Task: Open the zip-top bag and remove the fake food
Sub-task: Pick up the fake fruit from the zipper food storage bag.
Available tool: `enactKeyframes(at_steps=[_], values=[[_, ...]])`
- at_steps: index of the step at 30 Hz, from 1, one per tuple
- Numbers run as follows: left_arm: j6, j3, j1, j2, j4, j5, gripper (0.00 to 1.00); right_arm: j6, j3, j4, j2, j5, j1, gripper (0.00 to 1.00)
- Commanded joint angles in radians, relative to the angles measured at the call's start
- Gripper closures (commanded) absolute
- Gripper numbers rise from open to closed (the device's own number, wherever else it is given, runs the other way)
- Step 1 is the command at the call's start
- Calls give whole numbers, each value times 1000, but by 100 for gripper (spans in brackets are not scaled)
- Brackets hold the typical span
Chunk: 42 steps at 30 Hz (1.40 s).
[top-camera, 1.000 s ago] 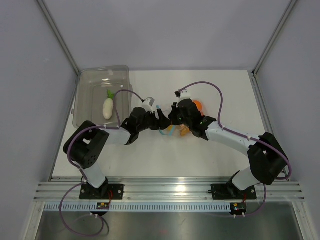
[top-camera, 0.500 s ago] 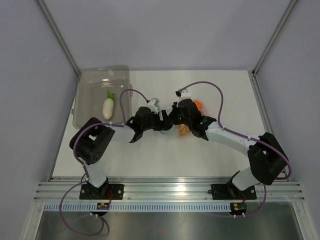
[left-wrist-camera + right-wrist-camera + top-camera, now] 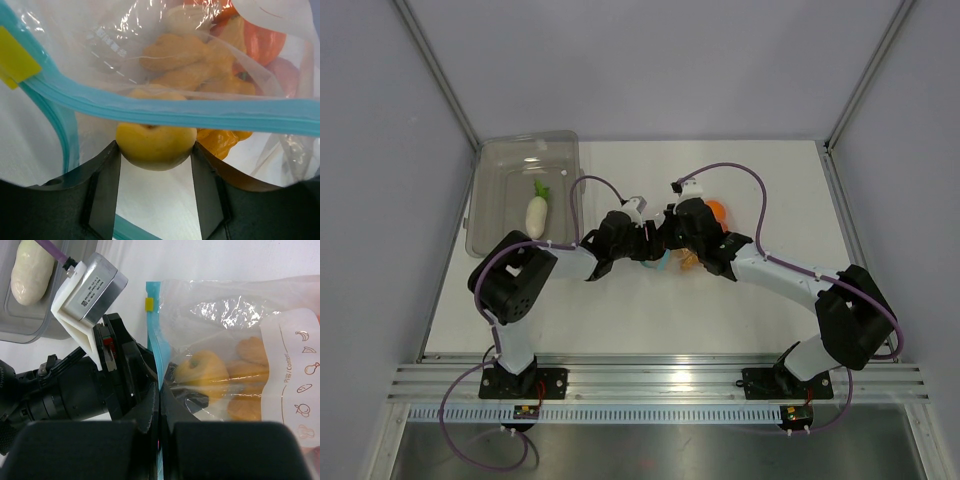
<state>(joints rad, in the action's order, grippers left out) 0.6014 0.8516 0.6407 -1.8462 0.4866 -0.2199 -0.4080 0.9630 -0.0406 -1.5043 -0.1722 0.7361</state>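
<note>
My left gripper is to come out of the bag, carry the fruit above the tray's near corner beside the radish (image 3: 535, 212) and let it go, because that corner is empty.
The zip-top bag (image 3: 235, 325) lies mid-table, clear, with a light blue zip strip (image 3: 200, 117). My right gripper (image 3: 160, 390) is shut on the strip at the bag's mouth and holds it up. My left gripper (image 3: 155, 150) reaches into the mouth, and its two fingertips press on either side of a round yellow fake fruit (image 3: 155, 142). More fake food, orange and tan pieces (image 3: 190, 60), sits deeper in the bag. From above, both grippers meet at the bag (image 3: 682, 262). A white radish (image 3: 535, 212) lies in the grey tray (image 3: 510, 165).
The smoky translucent tray stands at the back left, beside the left arm. An orange piece (image 3: 717, 210) shows just behind the right wrist. Grey walls close in the table on three sides.
My left arm has pushed to the right into the bag's mouth, and its jaws have narrowed onto the yellow fruit. The right gripper has stayed shut in place.
</note>
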Motion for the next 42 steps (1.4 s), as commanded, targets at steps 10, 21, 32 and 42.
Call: enactKeyframes(at_steps=[10,21,32,42], values=[[-9,17,5,42,29,-6,57,5,29,-30,7,-113,-3,100],[-11,-17,1,117,33,-4,58,-3,45,-22,-65,-76,-104,100],[15,-49,-53,191,-35,-1,58,3,52,-7,-68,-85,-142,100],[28,-108,-160,324,-54,-36,58,1,45,-1,-48,-70,-149,100]])
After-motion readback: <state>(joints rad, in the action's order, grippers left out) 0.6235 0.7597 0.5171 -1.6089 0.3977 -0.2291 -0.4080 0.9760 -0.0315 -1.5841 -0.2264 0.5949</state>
